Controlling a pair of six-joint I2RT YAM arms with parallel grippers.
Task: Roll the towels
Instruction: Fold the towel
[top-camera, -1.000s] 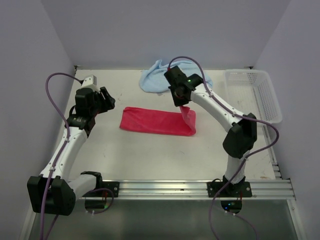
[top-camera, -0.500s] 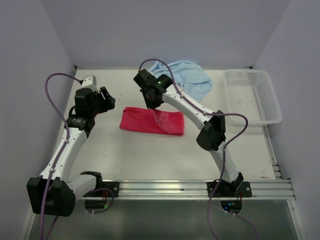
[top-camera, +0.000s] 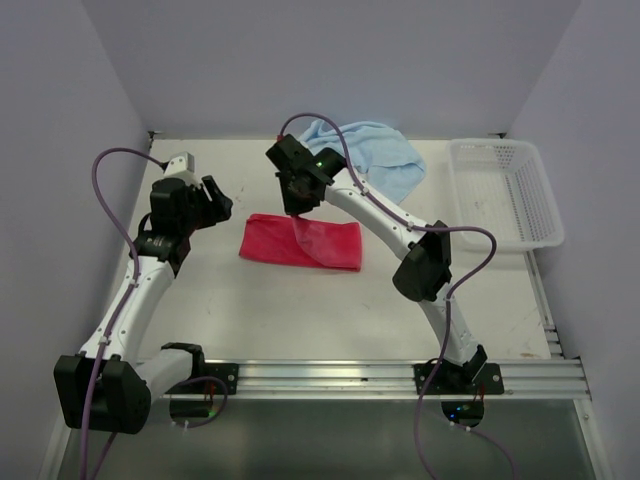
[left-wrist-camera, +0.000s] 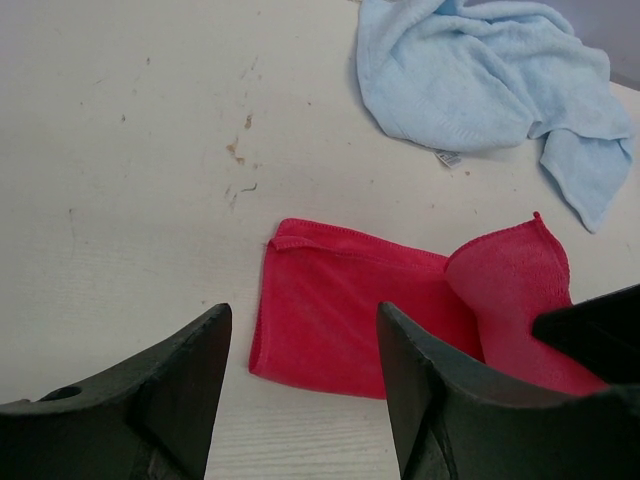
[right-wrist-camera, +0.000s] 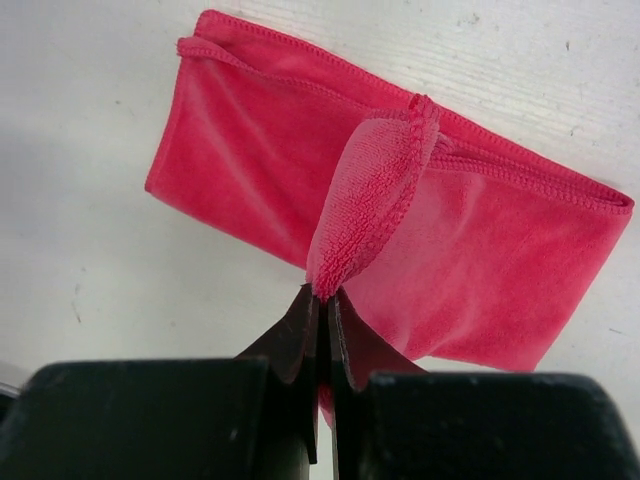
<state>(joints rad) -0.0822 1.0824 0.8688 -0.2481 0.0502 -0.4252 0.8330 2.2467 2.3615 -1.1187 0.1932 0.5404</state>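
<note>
The held fold of the towel stops short, so my right gripper next needs to go left in the top view and down over the red-pink towel's uncovered end (top-camera: 258, 238) (right-wrist-camera: 215, 125) and let go.
The red-pink towel (top-camera: 330, 245) lies flat mid-table as a long strip. My right gripper (top-camera: 297, 212) is shut on its right end, held lifted and folded back to about the strip's middle. In the right wrist view the fingertips (right-wrist-camera: 323, 292) pinch a narrow fold of the red-pink towel (right-wrist-camera: 230, 160). The light blue towel (top-camera: 368, 152) sits crumpled at the back. My left gripper (top-camera: 218, 203) hovers open to the left of the strip, holding nothing. Its wrist view shows the red-pink towel (left-wrist-camera: 350, 310) past the left gripper (left-wrist-camera: 303, 315) and the light blue towel (left-wrist-camera: 470, 80) beyond.
A white mesh basket (top-camera: 497, 145) stands at the back right, next to the right wall. The right arm's elbow (top-camera: 425, 265) hangs over the table to the right of the red-pink towel. Small brown stains (left-wrist-camera: 237, 152) mark the tabletop.
My right gripper has carried the red-pink towel's right end leftward over the strip, mostly in the first half second. The left arm has stayed put, its jaws a touch wider.
</note>
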